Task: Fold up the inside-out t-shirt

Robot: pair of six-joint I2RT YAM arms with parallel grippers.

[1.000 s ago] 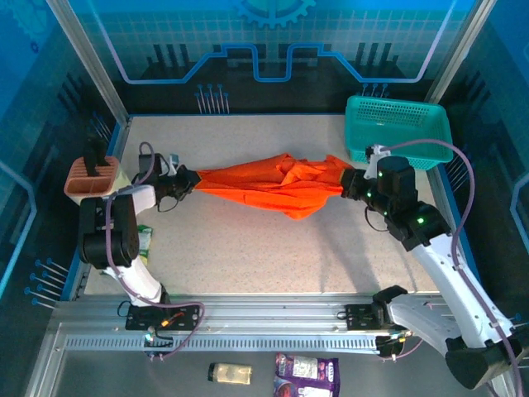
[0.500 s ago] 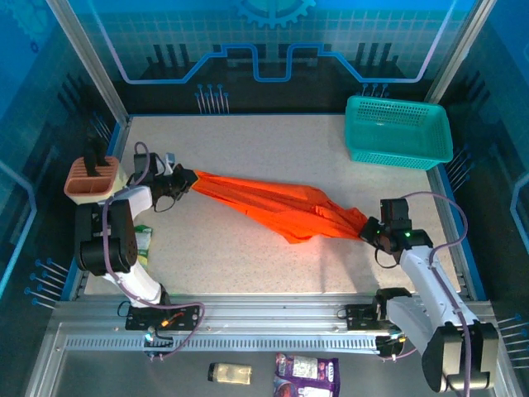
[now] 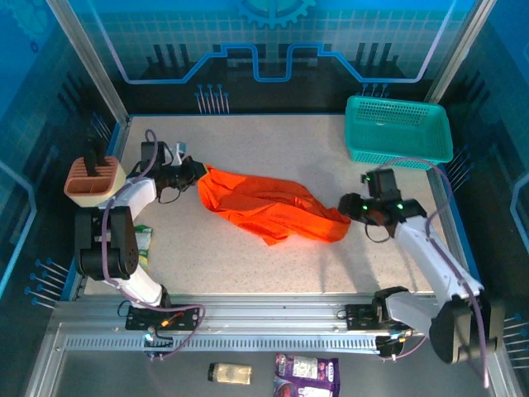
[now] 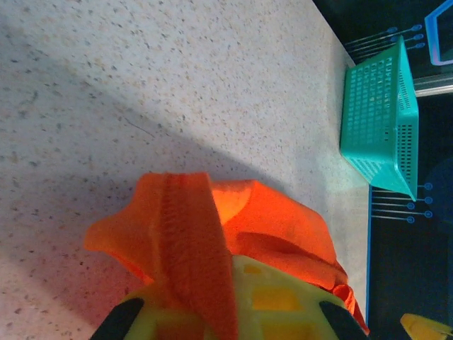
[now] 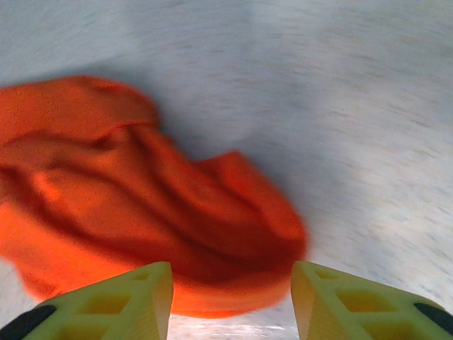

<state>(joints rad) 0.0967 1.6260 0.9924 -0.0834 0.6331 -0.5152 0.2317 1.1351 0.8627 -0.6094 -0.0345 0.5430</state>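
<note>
The robot's open right gripper will move outward and toward the left gripper, onto the folds by the shirt's far edge (image 3: 306, 195) (image 5: 131, 145), and close there, since the left gripper already holds one end.
The bright orange t-shirt (image 3: 269, 207) lies bunched and wrinkled across the middle of the table. My left gripper (image 3: 197, 172) is at its left end, shut on a fold of the cloth; in the left wrist view a strip of the t-shirt (image 4: 191, 241) runs over my yellow fingers (image 4: 283, 297) into the left gripper (image 4: 226, 290). My right gripper (image 3: 348, 208) sits just off the shirt's right end, open. In the blurred right wrist view the t-shirt (image 5: 141, 205) rests on the table ahead of the right gripper (image 5: 230, 280), with nothing pinched between its spread fingers.
A teal mesh basket (image 3: 398, 132) stands at the back right corner, also seen in the left wrist view as the basket (image 4: 382, 120). A brown slotted holder (image 3: 92, 178) sits at the left edge. Small packets (image 3: 306, 374) lie below the front rail.
The right gripper has let go of the shirt's right end and opened, moving back and left. The stretched shirt has gone slack and dropped into a bunched heap. The left gripper shifted slightly right.
</note>
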